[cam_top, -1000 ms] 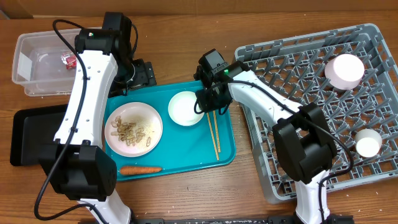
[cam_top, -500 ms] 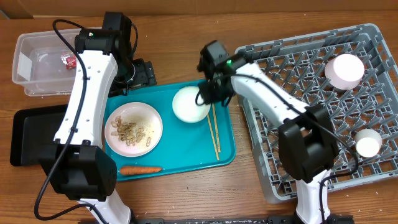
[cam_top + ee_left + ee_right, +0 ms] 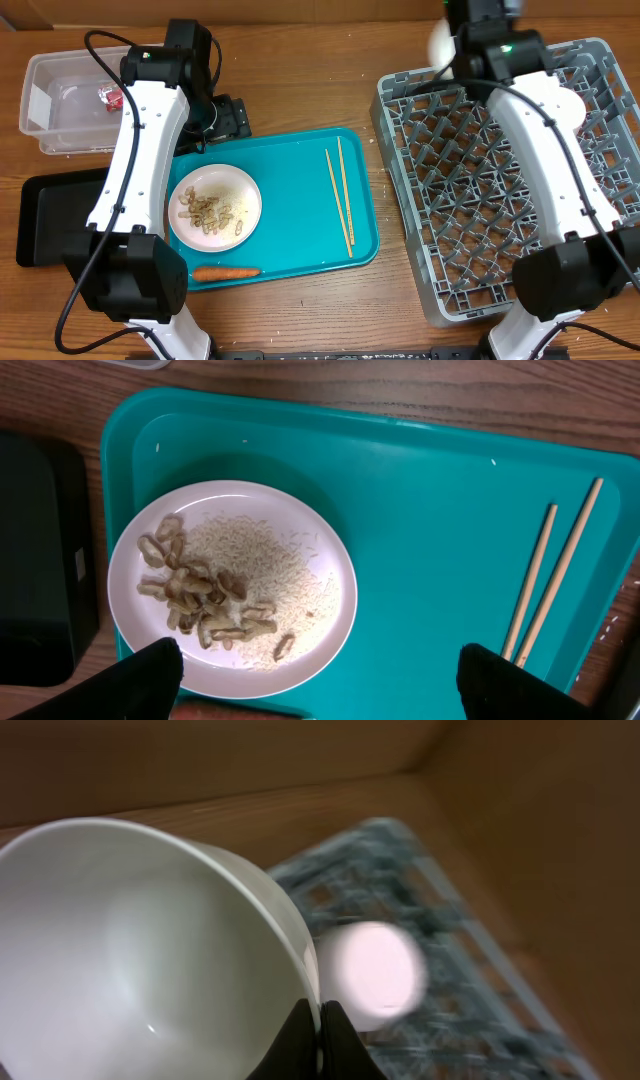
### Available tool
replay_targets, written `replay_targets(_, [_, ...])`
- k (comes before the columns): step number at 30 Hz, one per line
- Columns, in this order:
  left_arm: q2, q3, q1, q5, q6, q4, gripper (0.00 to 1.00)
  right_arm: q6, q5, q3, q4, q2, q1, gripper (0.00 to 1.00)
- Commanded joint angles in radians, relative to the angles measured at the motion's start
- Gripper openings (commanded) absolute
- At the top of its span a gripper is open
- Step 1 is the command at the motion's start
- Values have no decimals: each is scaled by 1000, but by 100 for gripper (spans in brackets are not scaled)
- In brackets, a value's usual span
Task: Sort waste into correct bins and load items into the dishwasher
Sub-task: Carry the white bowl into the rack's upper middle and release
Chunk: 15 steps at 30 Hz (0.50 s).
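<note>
The rack has free slots beside the pale pink cup, so my right gripper should move the small white bowl [image 3: 130, 950] toward the cup and then lower it there.
My right gripper [image 3: 320, 1038] is shut on the rim of a small white bowl [image 3: 130, 950] and holds it high over the back left corner of the grey dish rack [image 3: 440, 215]; the bowl also shows in the overhead view [image 3: 440, 42]. A pale pink cup [image 3: 572, 104] stands in the rack, partly behind my right arm. My left gripper [image 3: 330, 685] is open and empty above the white plate [image 3: 240, 185] of beige food bits [image 3: 205, 212]. Two chopsticks [image 3: 340, 195] and the plate lie on the teal tray [image 3: 300, 165]. An orange carrot [image 3: 225, 272] lies at the tray's front edge.
The clear tub [image 3: 60, 135] at the back left holds a red wrapper [image 3: 110, 96] and a white scrap [image 3: 38, 100]. The black tray [image 3: 50, 215] sits in front of it, left of the teal tray. My right arm hides part of the rack.
My right gripper has lifted the white bowl off the teal tray and carried it up and right, over the rack's back left corner. The left arm has not moved.
</note>
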Motion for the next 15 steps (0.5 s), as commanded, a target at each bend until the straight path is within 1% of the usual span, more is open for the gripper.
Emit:
replay_targets(1, [-3,0,5,-10,-13,1,89,160,422,-54,5,11,-33,4])
replay_targets(4, [-3,0,5,-10,-13,2,89,188,401,-118,10,12,-71,4])
replay_targets(6, [-3,0,5,-10,-13,3,89,188,370,-204,35,14,-95,4])
replay_targets(12, [-3,0,5,-10,-13,5,89,187,364,-396,142,14,-98,4])
replay_targets(15, [-3,0,5,-10,-13,7,89,188,319,-463,161,14,-98,4])
